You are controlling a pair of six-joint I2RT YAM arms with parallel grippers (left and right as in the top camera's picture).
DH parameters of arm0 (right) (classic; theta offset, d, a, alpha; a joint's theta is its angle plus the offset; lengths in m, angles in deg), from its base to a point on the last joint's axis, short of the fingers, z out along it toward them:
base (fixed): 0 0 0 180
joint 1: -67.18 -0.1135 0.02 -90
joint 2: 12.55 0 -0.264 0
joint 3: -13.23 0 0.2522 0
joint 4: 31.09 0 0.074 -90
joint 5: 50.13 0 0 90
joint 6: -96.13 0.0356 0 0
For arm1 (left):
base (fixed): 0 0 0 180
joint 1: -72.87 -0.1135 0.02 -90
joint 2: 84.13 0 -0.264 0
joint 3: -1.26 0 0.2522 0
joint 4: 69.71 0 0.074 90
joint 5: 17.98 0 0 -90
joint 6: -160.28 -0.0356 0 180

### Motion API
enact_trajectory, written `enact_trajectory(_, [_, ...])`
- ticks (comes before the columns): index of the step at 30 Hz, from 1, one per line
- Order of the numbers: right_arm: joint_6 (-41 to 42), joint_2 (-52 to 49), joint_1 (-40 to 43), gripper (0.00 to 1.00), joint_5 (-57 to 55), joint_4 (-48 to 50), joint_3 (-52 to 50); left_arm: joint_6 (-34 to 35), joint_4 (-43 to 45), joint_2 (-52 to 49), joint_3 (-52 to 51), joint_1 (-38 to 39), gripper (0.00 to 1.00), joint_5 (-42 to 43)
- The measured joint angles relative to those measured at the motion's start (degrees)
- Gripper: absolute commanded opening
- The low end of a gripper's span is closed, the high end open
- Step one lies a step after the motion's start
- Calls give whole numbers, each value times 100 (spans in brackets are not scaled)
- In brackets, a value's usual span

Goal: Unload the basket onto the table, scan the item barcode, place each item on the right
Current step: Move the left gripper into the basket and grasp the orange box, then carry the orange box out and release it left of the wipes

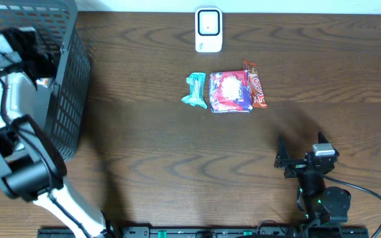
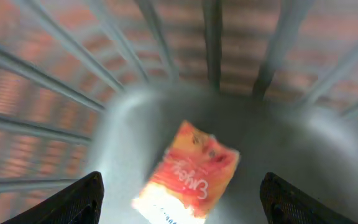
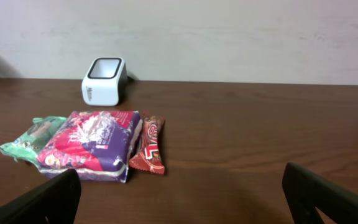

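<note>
The orange-red packet still lies below the open fingers on the basket's grey bottom. Next, my left gripper comes down over its white-lettered middle (image 1: 43, 82) (image 2: 189, 177) and closes there.
My left gripper (image 2: 181, 177) hangs open inside the dark wire basket (image 1: 68, 99) at the table's left. Below its jaws an orange-red packet (image 2: 188, 171) with white lettering shows against the basket's grey floor (image 2: 291, 143), blurred and touching neither finger. From overhead only a small orange bit of the packet (image 1: 43, 82) shows through the basket. The white barcode scanner (image 1: 208, 30) stands at the back centre of the table. My right gripper (image 1: 301, 144) rests open and empty near the front right, facing the scanner (image 3: 104, 81).
Three snack packs lie mid-table: a teal packet (image 1: 196, 90), a red and purple pack (image 1: 230, 92) and a red-brown bar (image 1: 255, 84). The right wrist view shows the same pack (image 3: 92, 144) and bar (image 3: 149, 144) ahead to the left. Basket bars (image 2: 213, 37) surround the left gripper.
</note>
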Motion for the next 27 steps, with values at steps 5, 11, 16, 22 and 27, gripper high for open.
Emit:
enact_trajectory(5, [0,0,0,99,0,0,0,-614,15,-444,-9,0,81,-2])
enact_trajectory(11, [0,0,0,99,0,2,0,-931,166,-632,-9,0,72,15])
enact_trajectory(16, [0,0,0,99,0,0,0,-1019,103,-671,-7,0,21,61])
enact_trajectory(22, [0,0,0,99,0,0,0,-1049,35,-656,37,0,7,59])
enact_trajectory(27, [0,0,0,99,0,0,0,-933,0,-535,-4,0,8,59])
